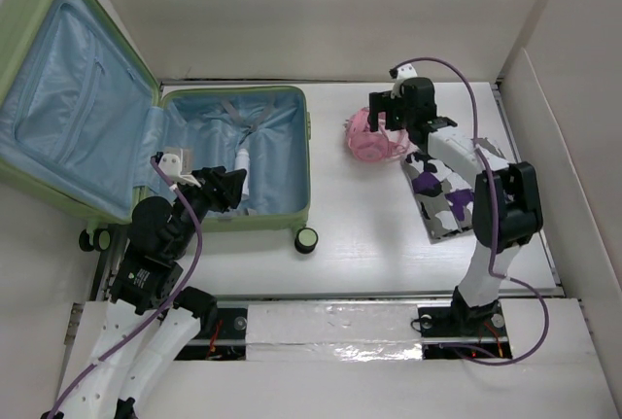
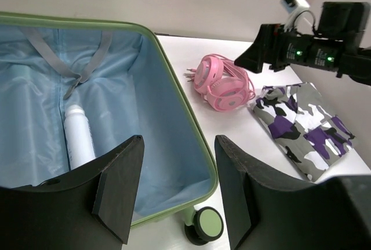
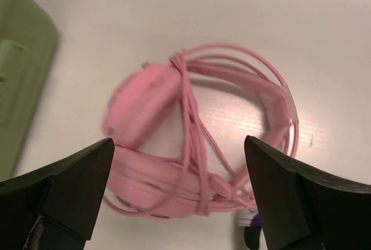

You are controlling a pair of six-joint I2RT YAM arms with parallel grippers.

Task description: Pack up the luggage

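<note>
My right gripper shifts left in the top view next and lowers around the headphones' ear cup nearest the luggage, since their cable leaves it bare.
The light-green luggage [image 1: 304,137] lies open at the left, lid propped against the wall, blue lining showing [image 2: 162,116]. A white bottle [image 1: 240,163] lies inside it, also in the left wrist view [image 2: 80,137]. Pink headphones [image 1: 374,139] with a wound cable lie on the table right of the luggage [image 2: 220,84] [image 3: 191,140]. A purple camouflage cloth [image 1: 442,195] lies further right [image 2: 301,125]. My left gripper [image 1: 231,186] is open and empty over the luggage's near edge [image 2: 177,189]. My right gripper [image 1: 389,118] is open and empty right above the headphones [image 3: 179,198].
White walls enclose the table at the back and right. The luggage's black caster wheel [image 1: 306,239] sticks out at its near right corner [image 2: 206,227]; another [image 1: 94,239] sits near the left arm. The right arm [image 1: 496,205] reaches over the cloth.
</note>
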